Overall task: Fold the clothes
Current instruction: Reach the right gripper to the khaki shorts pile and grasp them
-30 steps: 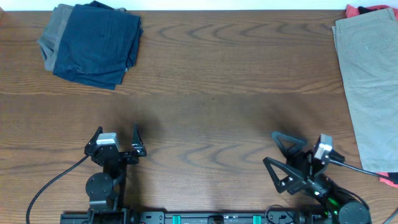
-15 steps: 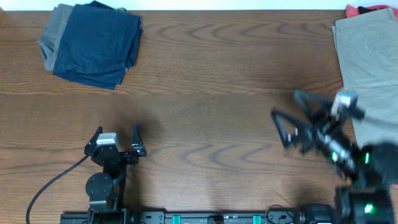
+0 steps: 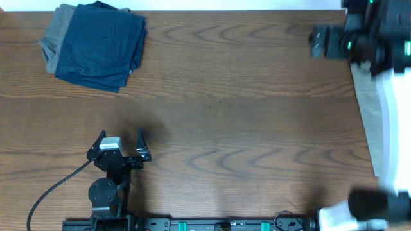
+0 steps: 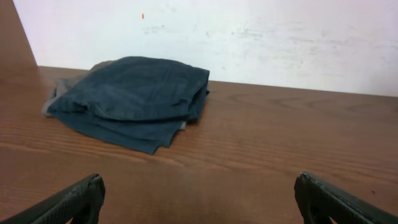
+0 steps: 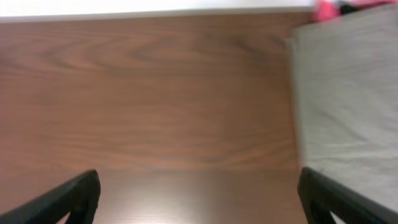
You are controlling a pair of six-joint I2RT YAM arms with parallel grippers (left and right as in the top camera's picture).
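Observation:
I will next lower my right gripper across onto the shorts' edge (image 5: 302, 102), which is below it and to its right in the overhead view, because its opening has only bare wood in it.
The clothes, light khaki shorts (image 5: 348, 93), lie flat at the table's far right; in the overhead view only a strip of these shorts (image 3: 366, 109) shows beside my right arm. My right gripper (image 3: 324, 42) is a motion-blurred shape at the far right, just left of the shorts' top edge. In the right wrist view the right gripper (image 5: 199, 199) is open over bare wood, the shorts' edge by its right finger. My left gripper (image 3: 121, 136) rests open near the front left, and the left gripper (image 4: 199, 199) holds nothing.
A folded navy and grey pile (image 3: 96, 45) sits at the far left, also ahead of the left wrist camera as the navy pile (image 4: 130, 99). A red garment (image 5: 329, 9) peeks out behind the shorts. The wooden table (image 3: 244, 96) ends at a white wall.
My right arm has swung from the near right edge up to the far right, beside the shorts, still open. The left arm has not moved.

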